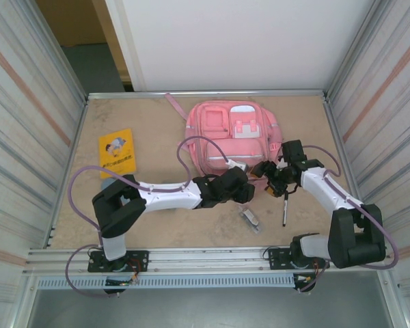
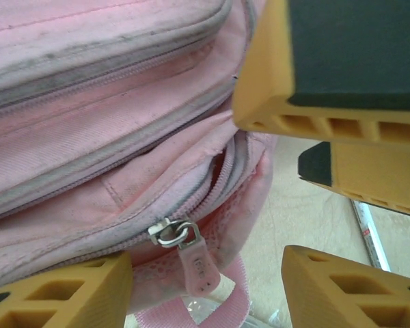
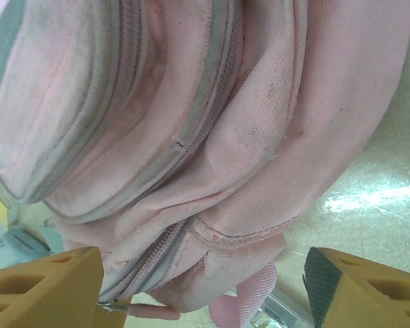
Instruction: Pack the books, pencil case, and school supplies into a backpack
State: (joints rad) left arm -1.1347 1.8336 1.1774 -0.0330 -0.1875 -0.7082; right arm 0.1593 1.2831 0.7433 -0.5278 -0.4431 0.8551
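The pink tab [image 2: 199,268] comes between both fingers next as my left gripper eases down slightly and closes across it, since the metal zipper pull hangs just below, between the open fingers.
The pink backpack [image 1: 234,133] lies flat at the back centre of the table, and both grippers meet at its near edge. My left gripper [image 2: 205,294] is open, its yellow fingers [image 2: 61,294] standing either side of a pink zipper pull [image 2: 195,263] on a slightly parted zip. My right gripper [image 3: 205,294] is open too, straddling the backpack's lower corner [image 3: 246,205] without clamping it. The orange-yellow book [image 1: 117,152] lies at the left. Near the front right are the white pen [image 1: 285,208] and the small clear-and-grey item [image 1: 250,219]. A blue-grey shape [image 1: 106,183] peeks from under the left arm. The sage-green book is out of view.
Metal walls close in the table on the left, right and back. A rail [image 1: 212,258] runs along the front edge by the arm bases. A pink strap [image 1: 174,104] trails from the backpack's back left. Bare tabletop [image 1: 150,130] lies between the book and the backpack.
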